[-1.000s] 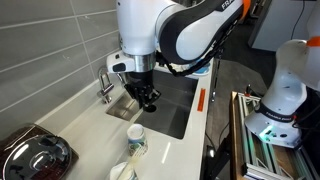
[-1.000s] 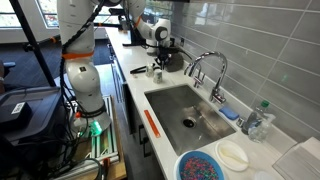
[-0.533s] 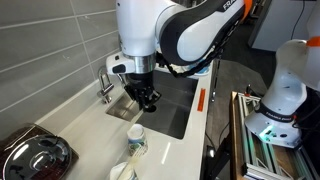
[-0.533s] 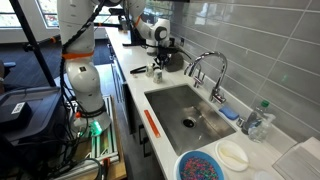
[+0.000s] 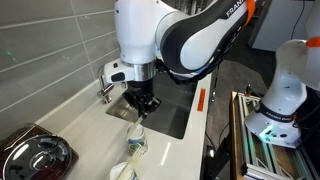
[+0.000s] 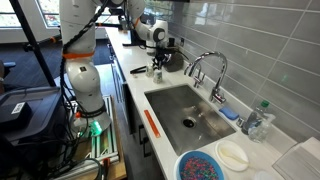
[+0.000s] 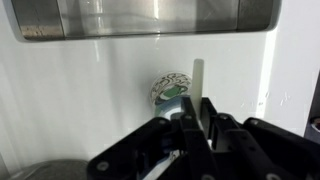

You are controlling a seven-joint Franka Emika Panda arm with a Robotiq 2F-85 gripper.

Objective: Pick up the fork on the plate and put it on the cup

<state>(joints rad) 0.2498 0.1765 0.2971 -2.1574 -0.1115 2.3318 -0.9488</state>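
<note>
The fork still hangs above the patterned cup standing below, so the robot's gripper will go down toward the cup's opening and let go of the fork there.
The cup, white with a green-blue pattern, stands on the white counter in front of the sink; the wrist view shows it from above. My gripper hangs just above it and is shut on the fork, a thin pale strip sticking out past the fingertips beside the cup's rim. In an exterior view the gripper is at the far end of the counter. A flat white plate lies at the near end, next to a blue dish.
The steel sink and faucet lie just behind the cup. A wider white bowl-like cup stands close in front of it. A dark pan sits at the counter's end. My arm's base stands beside the counter.
The gripper has moved down and slightly sideways toward the cup, still holding the fork. The cup has not moved.
</note>
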